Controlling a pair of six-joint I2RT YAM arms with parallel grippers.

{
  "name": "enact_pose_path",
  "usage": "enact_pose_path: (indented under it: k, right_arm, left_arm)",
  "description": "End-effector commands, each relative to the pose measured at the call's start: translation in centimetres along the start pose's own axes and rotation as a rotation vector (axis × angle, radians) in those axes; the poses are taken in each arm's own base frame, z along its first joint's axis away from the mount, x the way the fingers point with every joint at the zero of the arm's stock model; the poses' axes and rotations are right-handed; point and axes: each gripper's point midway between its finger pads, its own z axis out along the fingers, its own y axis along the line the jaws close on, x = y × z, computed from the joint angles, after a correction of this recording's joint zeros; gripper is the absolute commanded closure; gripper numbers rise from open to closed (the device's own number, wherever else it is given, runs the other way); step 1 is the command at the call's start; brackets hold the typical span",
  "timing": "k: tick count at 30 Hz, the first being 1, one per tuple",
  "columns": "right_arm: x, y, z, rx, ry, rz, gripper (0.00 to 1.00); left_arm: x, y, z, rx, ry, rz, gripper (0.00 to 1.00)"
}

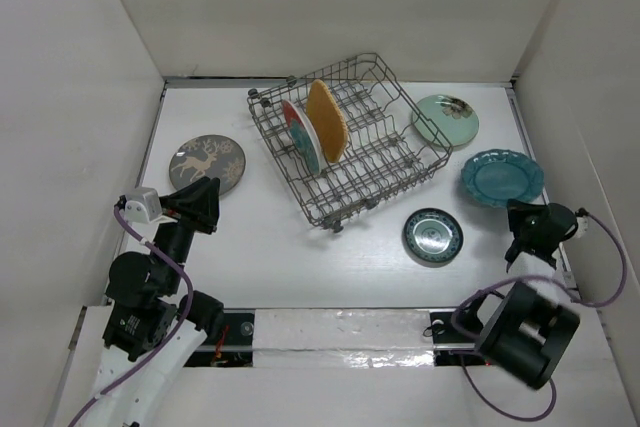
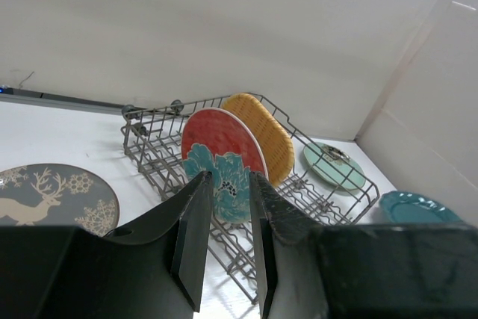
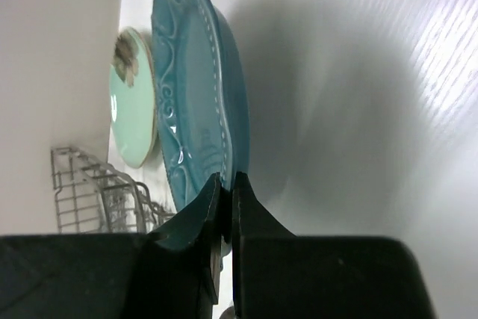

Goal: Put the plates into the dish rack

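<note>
My right gripper moves up, outward and to the left in the top view next. Then it comes down beside the yellow woven plate (image 1: 327, 120) to release where rack slots stand empty.
The dish rack (image 1: 398, 89) stands at the back centre and holds a red plate with teal flowers (image 1: 293, 119) and a yellow woven plate (image 1: 327, 120), both upright. On the table lie a pale mint plate (image 1: 446, 120) (image 1: 500, 177), a small dark ringed plate (image 1: 432, 236) and a grey deer plate (image 1: 208, 162); a teal scalloped plate is held above it. My right gripper (image 1: 520, 215) is shut on the near rim of the teal scalloped plate (image 3: 194, 87); the rim sits between its fingertips (image 3: 226, 178). My left gripper (image 2: 230, 177) is open and empty, just in front of the deer plate (image 2: 45, 196).
White walls close in the table on the left, back and right. The rack (image 2: 149, 128) sits at an angle, its near corner pointing toward the arms. The right gripper works close to the right wall. The mint plate (image 3: 131, 102) lies just beyond the teal one.
</note>
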Motion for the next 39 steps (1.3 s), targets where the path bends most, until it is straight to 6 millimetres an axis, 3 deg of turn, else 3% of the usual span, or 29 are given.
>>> enact_pose_path:
  k: [1, 3, 4, 7, 8, 10, 11, 12, 13, 14, 16, 19, 20, 21, 22, 24, 26, 28, 29, 32, 39]
  right_arm:
    - [-6.6, 9.7, -4.1, -0.195, -0.272, -0.141, 1.0]
    - [-6.8, 11.9, -5.7, -0.209, -0.282, -0.217, 1.0]
    - [-7.4, 14.6, -6.5, -0.263, -0.288, -0.245, 1.0]
    - [-7.4, 18.1, -7.5, -0.352, -0.306, -0.274, 1.0]
    - [-7.9, 20.3, -8.6, -0.403, -0.328, -0.288, 1.0]
    - [-6.0, 23.6, -8.5, -0.479, -0.277, -0.352, 1.0]
    - [-5.9, 26.7, -9.6, -0.545, -0.281, -0.374, 1.0]
    - [-5.0, 28.1, -9.5, -0.564, -0.269, -0.437, 1.0]
    - [-2.4, 30.0, -9.8, -0.61, -0.212, -0.473, 1.0]
    - [-1.8, 31.9, -8.8, -0.61, -0.212, -0.529, 1.0]
    - [2.2, 33.8, -8.0, -0.643, -0.117, -0.592, 1.0]
    - [6.3, 35.8, -5.1, -0.633, -0.057, -0.681, 1.0]
    - [8.6, 36.5, -5.2, -0.652, -0.024, -0.71, 1.0]
    - [10.8, 35.7, -3.0, -0.618, 0.017, -0.767, 1.0]
    - [11.4, 37.5, -3.1, -0.647, 0.021, -0.778, 1.0]
    - [14.4, 38.4, -2.9, -0.665, 0.053, -0.831, 1.0]
    - [16.1, 39.5, -1.5, -0.647, 0.041, -0.863, 1.0]
    - [18.2, 39.2, -0.2, -0.623, 0.061, -0.917, 1.0]
    - [18.5, 40.4, -0.4, -0.641, 0.052, -0.919, 1.0]
    - [20.4, 40.7, 0.4, -0.624, 0.051, -0.985, 1.0]
    - [24.8, 39.5, 1.0, -0.584, 0.052, -1.147, 1.0]
  left_arm:
    - [-0.6, -0.5, 0.3, 0.021, -0.028, -0.008, 0.77]
    - [-0.5, -0.5, 0.4, 0.023, -0.025, -0.006, 0.77]
    - [-0.6, -0.5, 0.3, 0.024, -0.027, -0.008, 0.77]
    - [-0.6, -0.5, 0.4, 0.024, -0.027, -0.008, 0.77]
    - [-0.5, -0.5, 0.4, 0.022, -0.026, -0.008, 0.77]
    - [-0.5, -0.5, 0.4, 0.021, -0.024, -0.008, 0.77]
    - [-0.5, -0.5, 0.4, 0.023, -0.024, -0.006, 0.77]
    - [-0.4, -0.5, 0.5, 0.022, -0.021, -0.007, 0.77]
    - [-0.4, -0.5, 0.5, 0.021, -0.018, -0.005, 0.77]
    - [-0.3, -0.5, 0.5, 0.02, -0.017, -0.005, 0.77]
    - [-0.3, -0.3, 0.5, 0.013, -0.018, -0.003, 0.77]
    - [-0.3, -0.2, 0.5, 0.004, -0.017, -0.001, 0.77]
    - [-0.3, -0.2, 0.5, 0.006, -0.018, -0.001, 0.77]
    - [-0.2, -0.1, 0.6, 0.001, -0.012, 0.002, 0.77]
    - [-0.1, -0.1, 0.6, -0.001, -0.01, 0.001, 0.77]
    - [0.0, 0.0, 0.7, -0.003, -0.005, 0.003, 0.77]
    - [0.2, 0.0, 0.8, -0.006, 0.0, 0.005, 0.77]
    - [0.2, 0.1, 0.8, -0.012, 0.0, 0.005, 0.77]
    - [0.2, 0.2, 0.8, -0.014, -0.001, 0.005, 0.77]
    - [0.2, 0.2, 0.9, -0.015, 0.002, 0.005, 0.77]
    - [0.2, 0.1, 0.8, -0.01, 0.002, 0.008, 0.77]
